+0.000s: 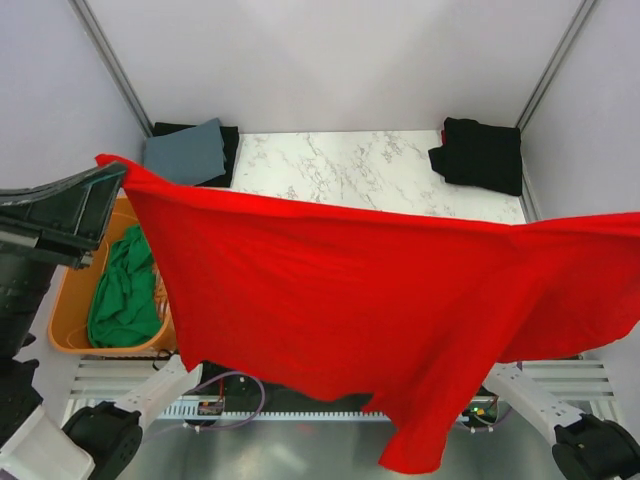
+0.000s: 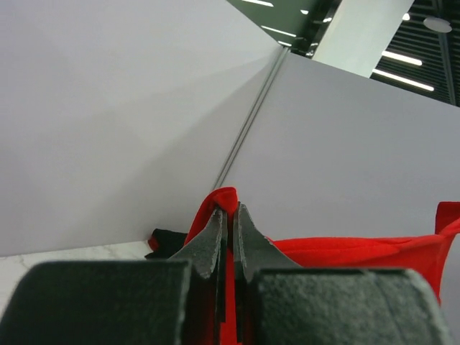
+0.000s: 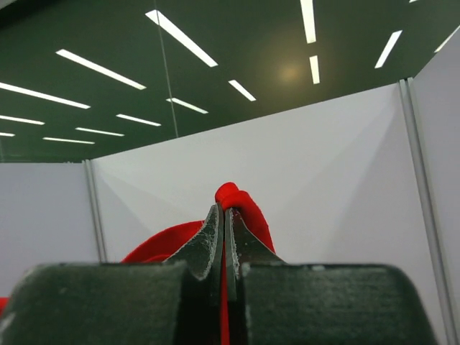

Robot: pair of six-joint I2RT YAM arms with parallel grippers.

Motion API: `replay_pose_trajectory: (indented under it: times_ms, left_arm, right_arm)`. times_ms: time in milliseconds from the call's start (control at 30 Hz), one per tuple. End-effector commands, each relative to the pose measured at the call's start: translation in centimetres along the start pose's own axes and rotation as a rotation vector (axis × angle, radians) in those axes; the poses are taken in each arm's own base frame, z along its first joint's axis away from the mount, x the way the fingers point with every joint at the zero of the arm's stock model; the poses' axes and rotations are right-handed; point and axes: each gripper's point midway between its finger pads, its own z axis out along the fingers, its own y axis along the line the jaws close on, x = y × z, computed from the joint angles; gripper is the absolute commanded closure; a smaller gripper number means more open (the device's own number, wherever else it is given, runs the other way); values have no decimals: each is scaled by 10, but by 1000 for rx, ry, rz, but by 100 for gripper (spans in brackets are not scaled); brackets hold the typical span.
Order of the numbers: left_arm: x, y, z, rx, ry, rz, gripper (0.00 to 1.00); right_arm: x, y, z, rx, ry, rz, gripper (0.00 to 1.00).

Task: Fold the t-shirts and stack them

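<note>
The red t-shirt [image 1: 350, 300] hangs stretched wide, so next it goes outward and down onto the bare marble beside the grey-blue shirt for release, as my left gripper tilts downward.
A red t-shirt [image 1: 350, 300] hangs stretched wide in the air above the marble table [image 1: 340, 170], covering most of the top view. My left gripper [image 1: 112, 172] is shut on its left corner; the wrist view shows red cloth [image 2: 224, 198] pinched between the jaws of the left gripper [image 2: 230, 215]. My right gripper is beyond the right edge of the top view; in its wrist view the right gripper [image 3: 224, 215] is shut on a red fold [image 3: 241, 201]. A folded grey-blue shirt [image 1: 185, 152] on black cloth lies at the back left. A black shirt [image 1: 482, 152] lies at the back right.
An orange basket [image 1: 70, 310] left of the table holds a green shirt [image 1: 125, 290]. White partition walls [image 1: 330, 60] enclose the table on three sides. Cables [image 1: 240, 400] lie by the arm bases at the near edge.
</note>
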Motion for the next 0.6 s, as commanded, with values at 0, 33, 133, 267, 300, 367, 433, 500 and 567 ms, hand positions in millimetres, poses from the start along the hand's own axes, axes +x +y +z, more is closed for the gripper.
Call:
replay_pose_trajectory:
  times_ms: [0, 33, 133, 267, 300, 367, 433, 500, 567]
  left_arm:
    - [32, 50, 43, -146, 88, 38, 98]
    - [43, 64, 49, -190, 120, 37, 98]
    - [87, 122, 73, -380, 231, 26, 98]
    - [166, 210, 94, -595, 384, 35, 98]
    - [184, 230, 98, -622, 417, 25, 98]
    - [245, 299, 91, -750, 536, -39, 98]
    - [302, 366, 87, -878, 634, -84, 98]
    - [341, 409, 72, -967, 718, -166, 98]
    - [390, 444, 62, -1003, 839, -224, 86]
  right_arm:
    - [75, -20, 52, 110, 170, -123, 100]
    - [108, -31, 66, 166, 245, -152, 100]
    - [224, -54, 90, 235, 493, -249, 100]
    - [393, -86, 88, 301, 831, -348, 100]
    - [434, -95, 79, 314, 908, -372, 100]
    - [512, -116, 75, 355, 987, -393, 100]
    - [592, -145, 68, 403, 1074, -404, 100]
    - [635, -152, 79, 392, 1101, -371, 100]
    - [709, -167, 49, 379, 1271, -384, 65]
